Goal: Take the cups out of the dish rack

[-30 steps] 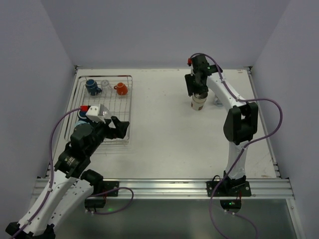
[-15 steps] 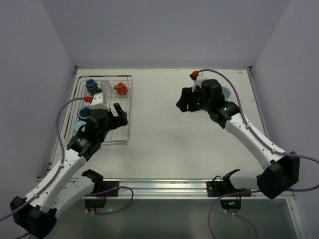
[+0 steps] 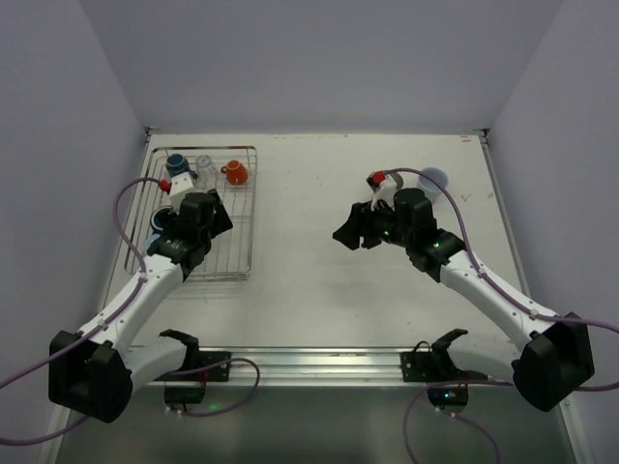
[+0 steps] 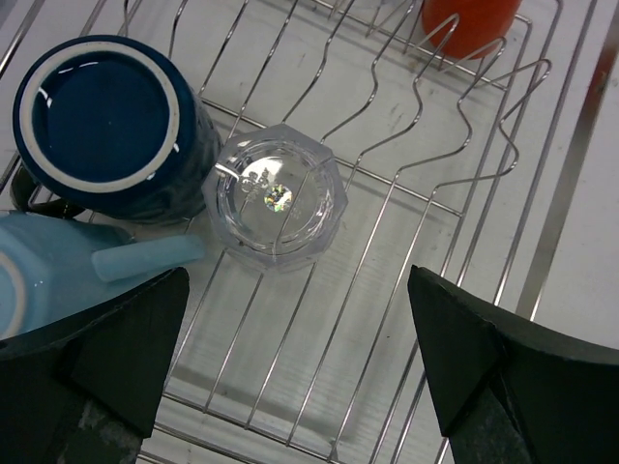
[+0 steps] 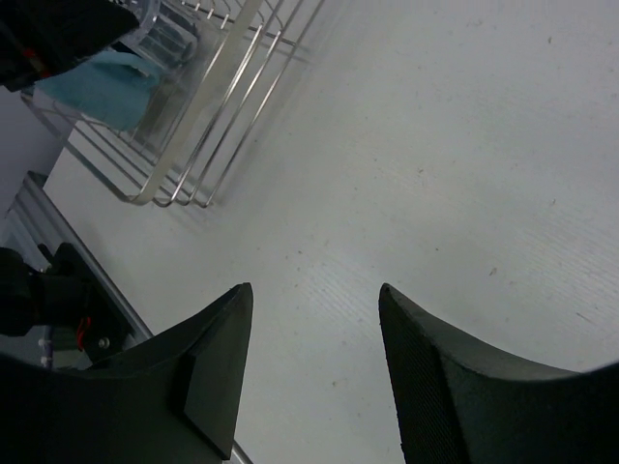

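Observation:
My left gripper moves down onto the clear glass (image 4: 276, 200) beside the upturned dark blue mug next, since the gripper's open fingers stand wider apart than the glass.
The silver wire dish rack (image 3: 242, 217) lies at the table's left. At its far end stand a dark blue mug (image 3: 177, 165), a clear glass (image 3: 204, 162) and an orange-red mug (image 3: 235, 172). My left gripper (image 3: 198, 232) hangs open and empty over the rack's near half. Its wrist view (image 4: 300, 358) shows an upturned dark blue mug (image 4: 102, 126), a clear glass (image 4: 276, 193), a light blue cup (image 4: 48, 280) and the orange-red mug (image 4: 471, 14). My right gripper (image 3: 353, 232) is open and empty above bare table mid-scene (image 5: 314, 300).
A pale blue-grey cup (image 3: 432, 180) stands on the table at the far right, behind my right arm. The right wrist view shows the rack's near corner (image 5: 193, 126) with the light blue cup (image 5: 97, 87) in it. Grey walls close in the table.
My right gripper has let go of the cream cup at the far right and swung toward the table's middle. My left gripper has moved farther out over the rack and tilted down.

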Motion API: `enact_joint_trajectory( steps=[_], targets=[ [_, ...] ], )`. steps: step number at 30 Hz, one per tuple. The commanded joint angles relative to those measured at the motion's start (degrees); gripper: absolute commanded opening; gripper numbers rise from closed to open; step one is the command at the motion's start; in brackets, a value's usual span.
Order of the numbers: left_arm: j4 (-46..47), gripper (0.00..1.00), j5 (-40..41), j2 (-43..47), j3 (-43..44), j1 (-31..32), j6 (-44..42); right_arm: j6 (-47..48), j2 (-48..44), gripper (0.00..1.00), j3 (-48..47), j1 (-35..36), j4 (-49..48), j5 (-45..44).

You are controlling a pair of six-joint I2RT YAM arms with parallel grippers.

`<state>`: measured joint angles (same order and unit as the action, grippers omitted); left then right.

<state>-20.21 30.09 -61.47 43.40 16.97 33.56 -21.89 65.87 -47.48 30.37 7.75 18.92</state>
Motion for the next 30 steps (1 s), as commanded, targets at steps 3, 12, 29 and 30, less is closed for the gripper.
enact_joint_trajectory(
  steps=[3,12,29,30],
  targets=[
    [3.4,1.00,6.6,-6.2,4.8,-0.7,0.4,-1.5,-2.9,0.57,1.2,0.1,-6.9,4.4],
    [5.4,0.98,6.8,-14.4,7.2,-3.3,-0.5,-0.9,-4.4,0.57,1.6,0.5,-6.1,4.4],
    [9.2,0.45,1.6,-14.7,4.1,-4.8,-0.3,-1.0,-6.0,0.58,-0.1,0.5,-4.3,4.5],
    [9.4,0.38,0.8,-13.5,3.3,-4.8,-0.2,-1.8,-6.5,0.58,-0.2,0.4,-4.5,4.8]
  ],
)
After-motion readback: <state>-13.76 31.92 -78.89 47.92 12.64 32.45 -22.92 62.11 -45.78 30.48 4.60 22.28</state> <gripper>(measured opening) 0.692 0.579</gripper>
